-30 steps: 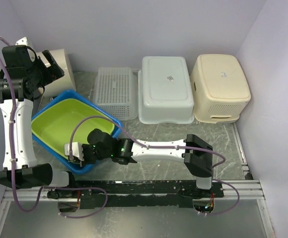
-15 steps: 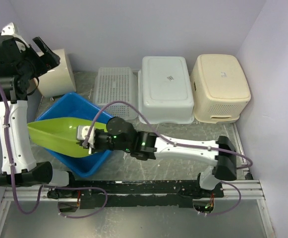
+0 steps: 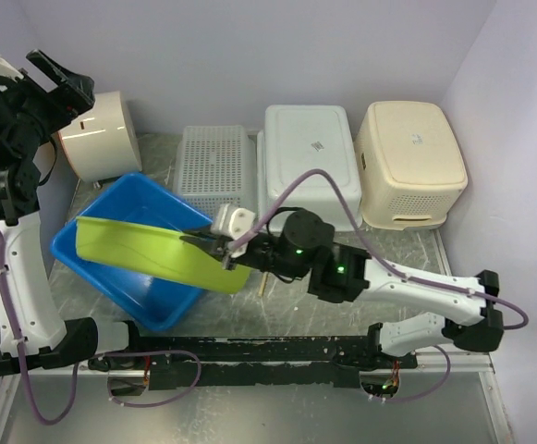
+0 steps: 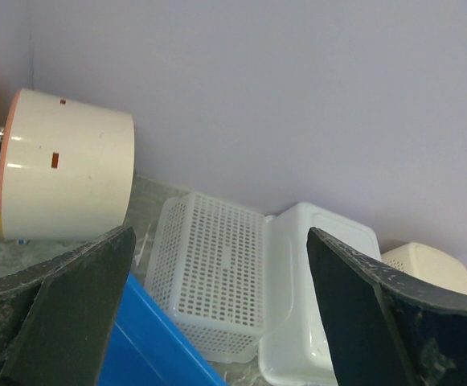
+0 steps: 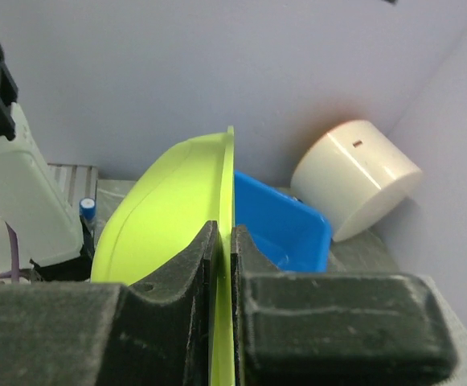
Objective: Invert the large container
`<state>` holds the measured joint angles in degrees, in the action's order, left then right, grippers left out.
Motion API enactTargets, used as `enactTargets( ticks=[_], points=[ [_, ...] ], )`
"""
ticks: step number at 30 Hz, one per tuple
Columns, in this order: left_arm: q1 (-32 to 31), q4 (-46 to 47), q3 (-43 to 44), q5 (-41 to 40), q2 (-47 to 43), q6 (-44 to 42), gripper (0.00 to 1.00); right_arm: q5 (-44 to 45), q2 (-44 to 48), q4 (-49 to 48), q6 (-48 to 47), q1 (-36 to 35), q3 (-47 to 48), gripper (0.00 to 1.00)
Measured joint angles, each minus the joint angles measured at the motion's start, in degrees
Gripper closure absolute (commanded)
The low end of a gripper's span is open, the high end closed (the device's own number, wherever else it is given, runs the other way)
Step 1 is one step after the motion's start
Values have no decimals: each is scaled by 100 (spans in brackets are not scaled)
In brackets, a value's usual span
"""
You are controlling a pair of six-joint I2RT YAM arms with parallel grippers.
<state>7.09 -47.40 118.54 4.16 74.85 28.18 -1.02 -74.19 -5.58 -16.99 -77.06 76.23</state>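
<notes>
The green tub hangs over part of the blue tub. Next, my right gripper swings it to the right in the top view for release against the white tub's basket-side edge point(image 3: 267, 180).
A large blue tub point(image 3: 120, 268) stands open side up at the left of the table, tipped a little. A lime-green tub point(image 3: 148, 248) is tilted on edge, partly lifted out of the blue one. My right gripper point(image 3: 214, 246) is shut on the green tub's right rim; in the right wrist view the rim point(image 5: 227, 185) runs between my fingers point(image 5: 177, 273), with the blue tub point(image 5: 285, 229) behind it. My left gripper point(image 3: 63, 81) is open and empty, raised high at the far left, well above both tubs. The blue tub's corner point(image 4: 149, 354) shows in the left wrist view.
A cream cylinder bin point(image 3: 97, 134) lies on its side at the back left. Upside down along the back wall are a white mesh basket point(image 3: 214, 171), a white tub point(image 3: 309, 166) and a cream tub point(image 3: 410, 162). The side walls stand close on the left and right.
My right gripper has pulled the green tub's rim up and to the right, tilting it out of the blue tub. My left arm has risen further up and left.
</notes>
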Motion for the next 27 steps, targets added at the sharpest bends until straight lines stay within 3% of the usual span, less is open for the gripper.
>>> enactTargets(
  ticks=[5,14,19,27],
  points=[
    [0,315,-173,155,-122,4,0,487,844,496,461,199,-354,100],
    [0,660,-1453,986,138,-275,0,1272,2361,1333,1784,1045,-1233,100],
    [0,710,-2286,1576,350,-232,0,1471,2774,1757,2564,1735,-1655,100],
    [-2,953,-2542,2111,367,-201,0,1912,3005,2050,3453,2398,-2273,100]
  ],
)
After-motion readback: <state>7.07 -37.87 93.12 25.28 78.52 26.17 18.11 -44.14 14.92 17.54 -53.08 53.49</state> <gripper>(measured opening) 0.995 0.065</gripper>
